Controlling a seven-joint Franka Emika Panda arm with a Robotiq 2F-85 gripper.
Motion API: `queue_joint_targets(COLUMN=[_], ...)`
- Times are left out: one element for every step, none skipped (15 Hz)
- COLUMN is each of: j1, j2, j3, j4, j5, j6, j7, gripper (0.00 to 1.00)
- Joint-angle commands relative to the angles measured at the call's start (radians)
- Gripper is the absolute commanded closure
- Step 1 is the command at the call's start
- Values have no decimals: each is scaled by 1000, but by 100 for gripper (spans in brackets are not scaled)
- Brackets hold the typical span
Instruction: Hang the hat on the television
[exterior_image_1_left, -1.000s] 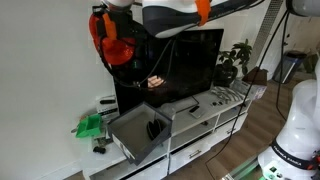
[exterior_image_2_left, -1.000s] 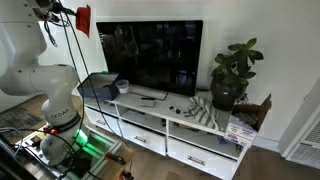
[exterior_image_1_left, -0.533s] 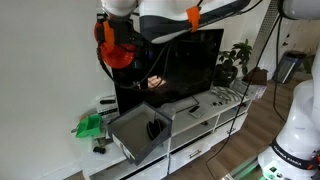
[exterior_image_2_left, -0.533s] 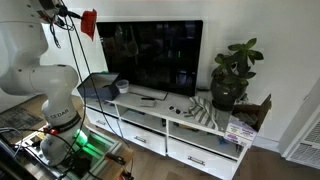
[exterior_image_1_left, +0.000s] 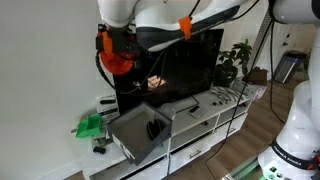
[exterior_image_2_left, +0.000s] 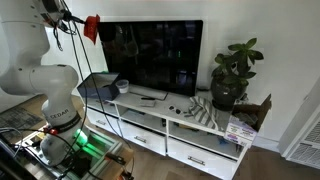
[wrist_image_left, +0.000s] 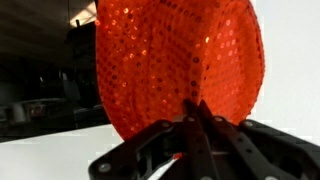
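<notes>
Next, my gripper lowers slightly at the television's upper corner beside it and releases the hat (exterior_image_2_left: 91, 27) (wrist_image_left: 180, 65), since the hat already hangs close to that corner.
The hat (wrist_image_left: 180, 65) is red and sequined. It fills the wrist view, pinched between the black jaws of my gripper (wrist_image_left: 193, 112). In both exterior views the hat (exterior_image_1_left: 119, 62) (exterior_image_2_left: 91, 27) hangs in the air by the upper corner of the black television (exterior_image_1_left: 185, 65) (exterior_image_2_left: 155, 55), close to its edge. My gripper (exterior_image_2_left: 82, 22) is shut on the hat. The television stands on a white low cabinet (exterior_image_2_left: 190, 125).
A potted plant (exterior_image_2_left: 232, 72) stands beside the television. A grey open box (exterior_image_1_left: 140, 132) and a green object (exterior_image_1_left: 90, 125) sit on the cabinet's end. Small items and a remote (exterior_image_2_left: 150, 99) lie before the screen. A white wall is behind.
My gripper has carried the hat down and sideways toward the television's upper corner; the hat stays gripped.
</notes>
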Motion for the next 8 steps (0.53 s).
queue_joint_targets(j1=[-11, -13, -15, -16, -18, -19, -20, -20], j2=[18, 21, 25, 27, 29, 29, 30, 30], j3=[4, 5, 5, 5, 6, 6, 7, 6], j4=[15, 14, 14, 14, 13, 12, 12, 11], j5=[12, 17, 20, 22, 24, 24, 26, 23], j6=[14, 16, 17, 17, 20, 23, 31, 36], j7=[28, 30, 30, 31, 27, 25, 24, 26], gripper=[98, 98, 98, 98, 98, 98, 69, 67])
